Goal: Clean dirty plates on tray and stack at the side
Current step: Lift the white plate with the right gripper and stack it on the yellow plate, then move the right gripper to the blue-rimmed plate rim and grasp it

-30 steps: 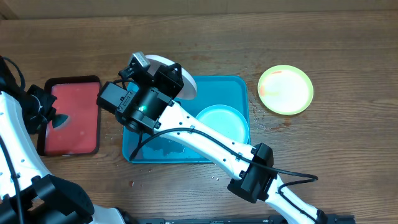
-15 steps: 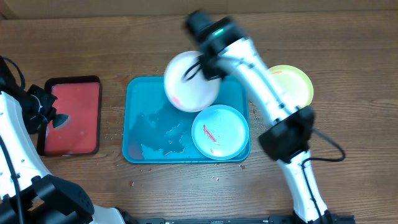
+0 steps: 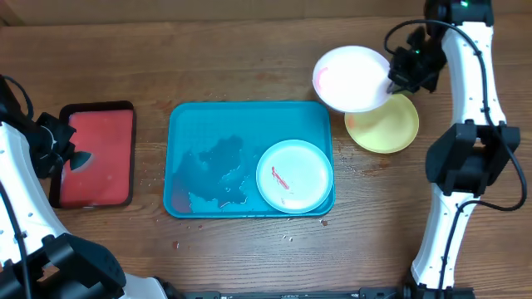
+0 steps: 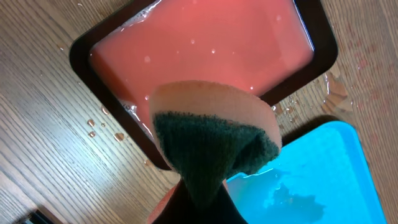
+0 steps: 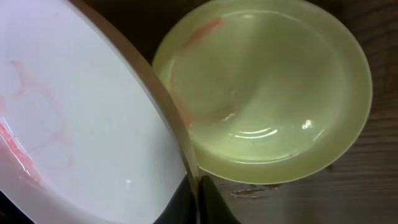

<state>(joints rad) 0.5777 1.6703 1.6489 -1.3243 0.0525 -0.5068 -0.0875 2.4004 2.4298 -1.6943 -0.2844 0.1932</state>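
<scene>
My right gripper will move the white plate (image 3: 350, 78) to the right in the overhead view and down, so it is centered on the yellow-green plate, because it overlaps only the yellow-green plate's edge.
My right gripper (image 3: 392, 80) is shut on the rim of the white plate (image 3: 350, 78) and holds it in the air, overlapping the far left edge of the yellow-green plate (image 3: 384, 126), which lies on the table right of the turquoise tray (image 3: 199, 124). In the right wrist view the white plate (image 5: 74, 124) carries faint red smears and the yellow-green plate (image 5: 267, 93) lies below it. The pale mint plate (image 3: 293, 176) with a red smear sits in the tray's right half. My left gripper (image 4: 202, 199) is shut on a sponge (image 4: 211, 134), held above the red tray's corner.
A smaller dark-rimmed red tray (image 3: 93, 154) lies at the left, also shown in the left wrist view (image 4: 205, 43). Water pools in the turquoise tray's left half (image 3: 212, 170). Droplets and crumbs dot the wood near both trays.
My right arm has swung from the tray's far left corner to the far right, carrying the white plate over to the yellow-green plate. The left arm has not moved.
</scene>
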